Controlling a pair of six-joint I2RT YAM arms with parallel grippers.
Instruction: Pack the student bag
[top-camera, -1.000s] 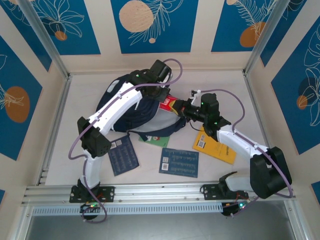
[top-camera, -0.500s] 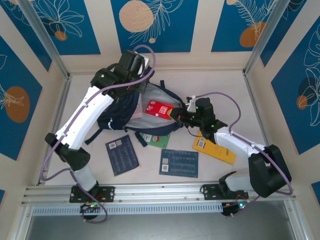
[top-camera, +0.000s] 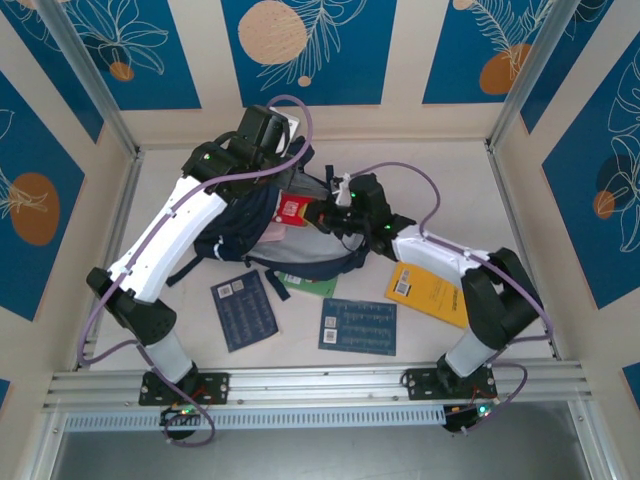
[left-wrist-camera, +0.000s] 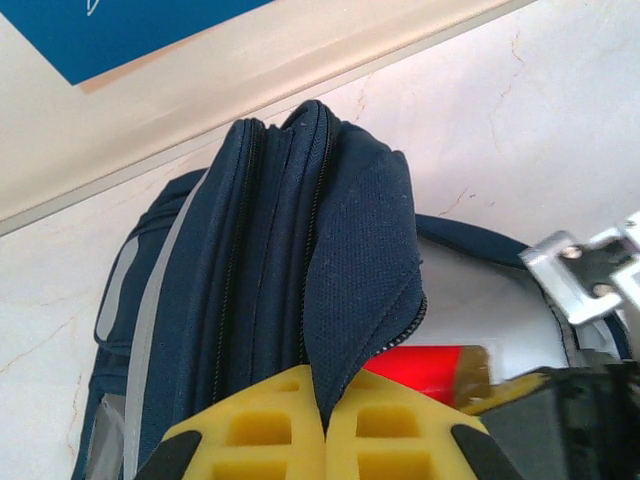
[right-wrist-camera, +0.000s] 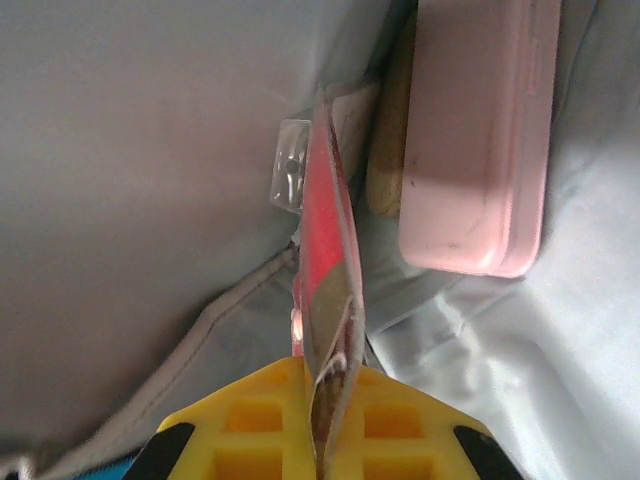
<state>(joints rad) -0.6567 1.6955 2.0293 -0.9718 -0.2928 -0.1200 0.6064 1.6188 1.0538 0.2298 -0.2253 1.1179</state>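
The right gripper pushes outward, deeper inside, and releases the packet (right-wrist-camera: 330, 250) over the pink case's far part (right-wrist-camera: 488, 45) next. The bag's raised flap leaves the bag's opening open.
The student bag (top-camera: 232, 228), dark navy with a pale grey lining, lies open at the back middle of the table. My left gripper (top-camera: 288, 172) is shut on the bag's upper flap (left-wrist-camera: 350, 250) and holds it up; its yellow pads (left-wrist-camera: 250, 430) pinch the navy fabric. My right gripper (top-camera: 322, 213) is shut on a flat red packet (top-camera: 292, 210) that reaches into the bag's mouth. In the right wrist view the packet (right-wrist-camera: 330, 250) stands on edge between the pads (right-wrist-camera: 240, 420), beside a pink case (right-wrist-camera: 480, 130) lying against the lining.
On the table in front of the bag lie two dark blue booklets (top-camera: 245, 310) (top-camera: 358, 325), a green item (top-camera: 312, 283) and a yellow book (top-camera: 430, 293). Walls close in the back and both sides.
The left gripper has lifted the bag's flap up and back, opening the bag. The right gripper has moved left with the red packet, into the opening.
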